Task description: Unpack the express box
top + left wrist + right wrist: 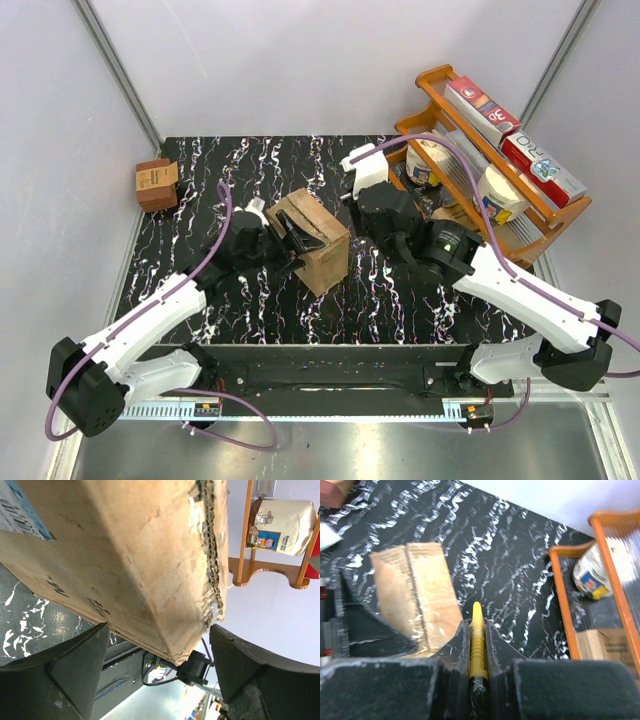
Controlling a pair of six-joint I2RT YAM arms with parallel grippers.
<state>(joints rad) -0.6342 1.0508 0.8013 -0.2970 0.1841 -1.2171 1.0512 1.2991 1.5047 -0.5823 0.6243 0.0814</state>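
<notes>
The clear spot of bare tabletop beside the express box is below the right gripper, so the gripper will move down next and let go of the yellow ridged tool (477, 635) there.
The express box (318, 243), a brown corrugated carton, stands tilted in the middle of the black marbled table. My left gripper (290, 243) reaches onto its left side. In the left wrist view the express box (125, 555) fills the top, with a white label (20, 510) at the left. One of its torn corners hangs between the wide-apart fingers (75, 670) of the left gripper (160, 627), which is open. My right gripper (350, 192) hovers just right of the box. In the right wrist view the right gripper (476, 622) is shut on a yellow ridged tool (477, 635), with the express box (415, 595) to its left.
An orange wooden rack (430, 80) holding packaged goods stands at the back right and also shows as the rack (560, 605) and the rack (247, 540). A small darker brown box (157, 184) sits at the back left corner. Grey walls close in both sides.
</notes>
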